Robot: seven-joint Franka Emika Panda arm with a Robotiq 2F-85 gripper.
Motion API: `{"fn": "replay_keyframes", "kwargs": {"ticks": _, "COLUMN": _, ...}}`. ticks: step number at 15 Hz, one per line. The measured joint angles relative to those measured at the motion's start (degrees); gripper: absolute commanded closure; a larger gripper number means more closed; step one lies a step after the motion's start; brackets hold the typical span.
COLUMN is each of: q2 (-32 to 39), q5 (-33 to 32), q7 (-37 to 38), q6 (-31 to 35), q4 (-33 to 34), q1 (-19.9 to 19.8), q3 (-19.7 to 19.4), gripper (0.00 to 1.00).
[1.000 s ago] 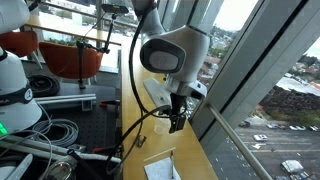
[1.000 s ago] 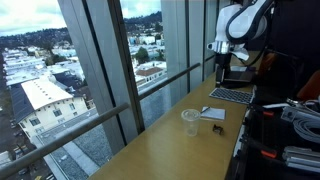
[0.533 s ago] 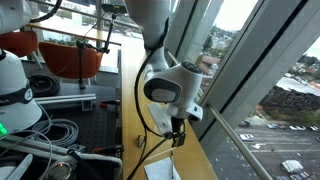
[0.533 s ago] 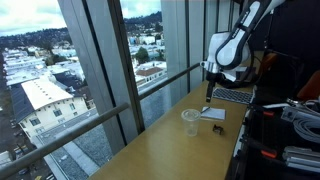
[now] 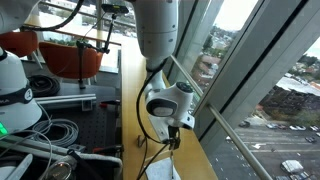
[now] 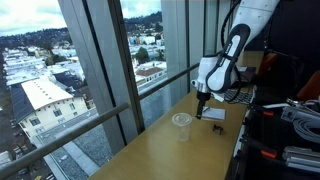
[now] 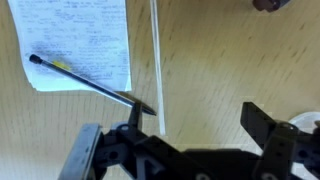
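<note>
Next, my gripper needs to move straight down onto the near end of the thin white stick point(image 7: 161, 122) and close there, because that end of the stick already lies between its open fingers.
My gripper point(image 7: 198, 115) is open and empty, its two black fingers hanging low over a wooden counter point(image 7: 210, 60). In the wrist view a handwritten sheet of paper point(image 7: 80, 40) lies just beyond the left finger, with a black pen point(image 7: 85, 80) across its lower edge, the pen's end close to that finger. In both exterior views the gripper point(image 6: 203, 103) point(image 5: 174, 140) hovers just above the paper point(image 6: 212, 113). A clear plastic cup point(image 6: 181, 125) stands upright on the counter close by. A small dark object point(image 6: 219, 129) lies beside the paper.
The counter runs along tall windows with a metal rail point(image 6: 150, 90). A keyboard-like flat device point(image 6: 232, 95) lies behind the paper. Cables point(image 5: 50, 130) and equipment crowd the side away from the window. An orange chair point(image 5: 70, 55) stands further back.
The arm has come down from well above the counter and moved along it toward the cup, bringing the open gripper low over the paper and pen.
</note>
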Motion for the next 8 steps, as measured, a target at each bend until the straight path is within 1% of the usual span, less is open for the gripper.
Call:
{"fn": "replay_keyframes", "kwargs": {"ticks": 3, "q2": 3.42, "q5": -0.03, "q7": 0.58, "q6": 0.0, "q4": 3.47, "q1": 0.03, "q3": -0.03, "gripper": 0.0}}
{"fn": "replay_keyframes", "kwargs": {"ticks": 6, "q2": 5.24, "q5": -0.04, "q7": 0.98, "q6": 0.0, "q4": 5.4, "q1": 0.04, "q3": -0.03, "gripper": 0.0}}
{"fn": "replay_keyframes", "kwargs": {"ticks": 7, "q2": 5.65, "q5": -0.04, "q7": 1.11, "q6": 0.0, "q4": 5.7, "q1": 0.04, "q3": -0.02, "gripper": 0.02}}
{"fn": "replay_keyframes", "kwargs": {"ticks": 8, "q2": 5.98, "q5": -0.04, "q7": 1.26, "q6": 0.0, "q4": 5.8, "q1": 0.04, "q3": -0.01, "gripper": 0.1}}
